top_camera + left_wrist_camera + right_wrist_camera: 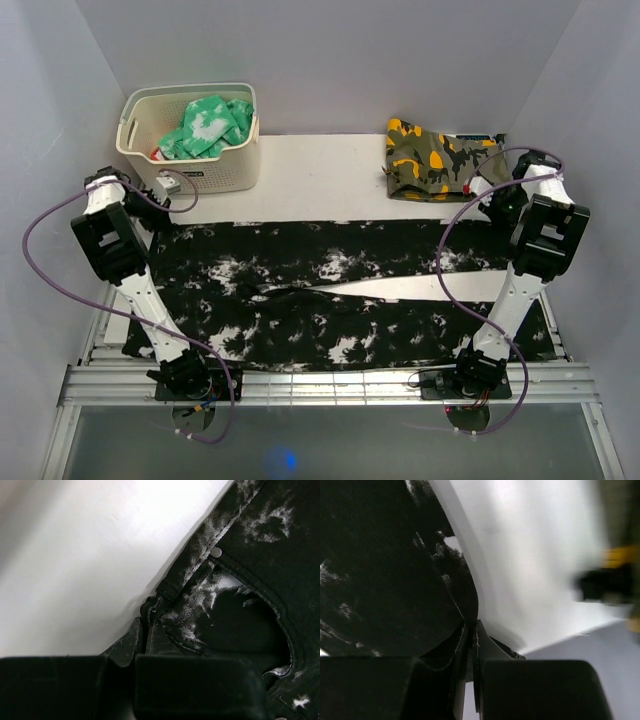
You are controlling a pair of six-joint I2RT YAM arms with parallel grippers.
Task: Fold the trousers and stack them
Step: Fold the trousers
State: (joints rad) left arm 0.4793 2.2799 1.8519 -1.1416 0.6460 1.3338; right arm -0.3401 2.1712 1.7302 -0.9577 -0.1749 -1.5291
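Next, my left gripper carries the gripped waistband corner back over the near half of the trousers and releases it there. Both halves still lie spread.
The trousers (330, 290) are black with white splatter. They lie spread lengthwise across the table, waist to the left, with a gap between the two legs at the right. My left gripper (165, 208) is at their far left corner. In the left wrist view it (145, 612) is shut on the waistband corner, beside a rivet and pocket of the trousers (240, 630). My right gripper (492, 208) is at the far right corner. In the right wrist view it (472, 625) is shut on the edge of a trouser leg (385, 580).
A cream basket (140, 160) at the back left holds a green-and-white garment (208, 125). A folded camouflage garment (440, 160) lies at the back right. Bare white table (320, 170) runs between them. Walls close in on both sides.
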